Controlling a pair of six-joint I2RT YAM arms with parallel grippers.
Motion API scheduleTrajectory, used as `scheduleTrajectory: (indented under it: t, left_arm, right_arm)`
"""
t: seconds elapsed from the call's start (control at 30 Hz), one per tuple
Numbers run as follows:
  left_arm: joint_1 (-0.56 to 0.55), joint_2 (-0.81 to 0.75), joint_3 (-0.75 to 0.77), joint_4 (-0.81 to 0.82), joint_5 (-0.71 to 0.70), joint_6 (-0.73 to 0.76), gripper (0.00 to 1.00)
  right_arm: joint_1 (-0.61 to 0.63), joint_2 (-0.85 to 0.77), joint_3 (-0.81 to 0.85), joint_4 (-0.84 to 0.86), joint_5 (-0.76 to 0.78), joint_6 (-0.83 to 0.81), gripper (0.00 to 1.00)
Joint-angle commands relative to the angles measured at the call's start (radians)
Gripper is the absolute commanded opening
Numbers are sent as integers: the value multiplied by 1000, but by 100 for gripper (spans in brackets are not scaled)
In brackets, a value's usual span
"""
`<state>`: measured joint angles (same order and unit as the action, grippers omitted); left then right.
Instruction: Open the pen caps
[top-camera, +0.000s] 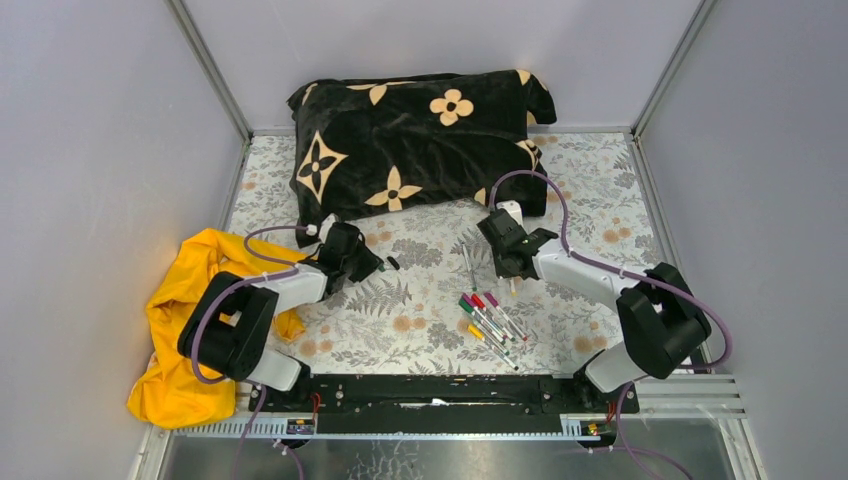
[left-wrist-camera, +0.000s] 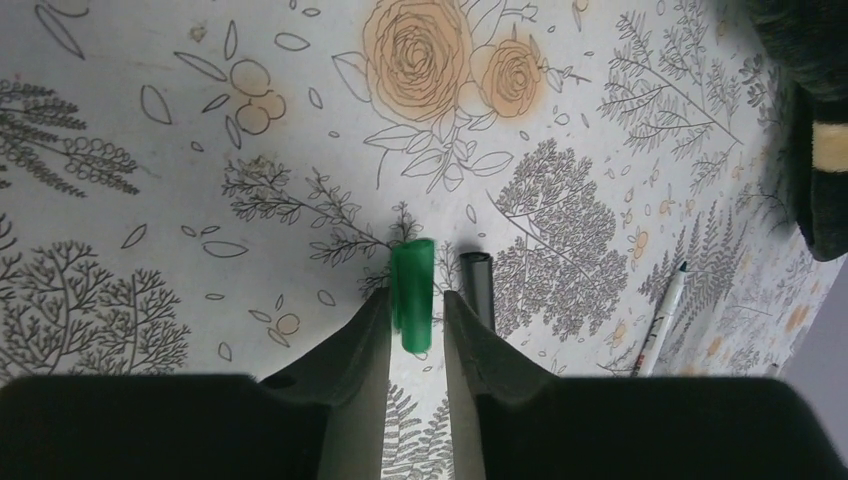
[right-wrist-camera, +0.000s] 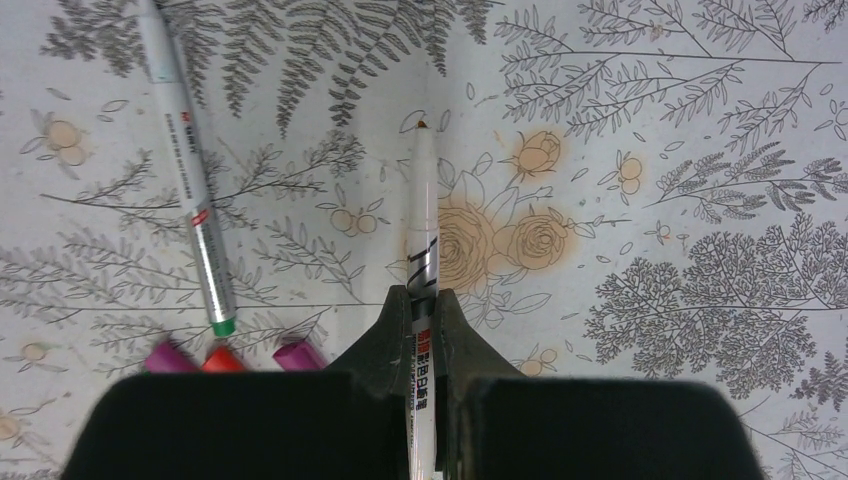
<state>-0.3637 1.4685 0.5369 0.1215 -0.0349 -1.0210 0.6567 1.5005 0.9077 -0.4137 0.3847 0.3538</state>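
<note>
My right gripper will next go down to the right in its wrist view and release the pen on the pen-free table cover between the orange roses.
A green pen cap (left-wrist-camera: 412, 290) sits between the fingertips of my left gripper (left-wrist-camera: 417, 295). The jaws stand slightly apart: the cap leans on the left finger, with a gap on its right. A black cap (left-wrist-camera: 477, 283) lies on the table just beside it. My right gripper (right-wrist-camera: 420, 292) is shut on an uncapped whitish pen (right-wrist-camera: 422, 200), its tip pointing away. Another uncapped pen (right-wrist-camera: 188, 170) lies to its left. Capped pens (top-camera: 490, 322) with red, magenta, green and yellow caps lie bunched near the right arm. In the top view the left gripper (top-camera: 378, 264) is mid-left and the right gripper (top-camera: 513, 276) mid-right.
A folded black blanket with beige flowers (top-camera: 420, 140) lies across the back of the floral table cover (top-camera: 420, 330). A yellow cloth (top-camera: 185, 300) is heaped under the left arm. Grey walls close in both sides and the back.
</note>
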Motion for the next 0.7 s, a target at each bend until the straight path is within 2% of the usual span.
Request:
scheduleTrajectory:
  t: [0.0,0.37,0.47,0.6,0.67]
  left_arm:
    - [5,36,6,37,-31,-13,34]
    - [5,53,-6,59,-33,-32,36]
    - [5,54,-8,61,-33,-38,36]
    - [6,47,-12,58,-35,-42,36]
    - [5,39,-15,56,-38,-45,36]
  right_arm:
    - [-33,33,32,15,24,-38,0]
    - [-94,100,15,72,-5,-70,1]
    - [-105,118,7,84,-14,-74,6]
    - [-119,131,12,85,-27,-76,28]
    - [-126,141,18,82,-33,-76,30]
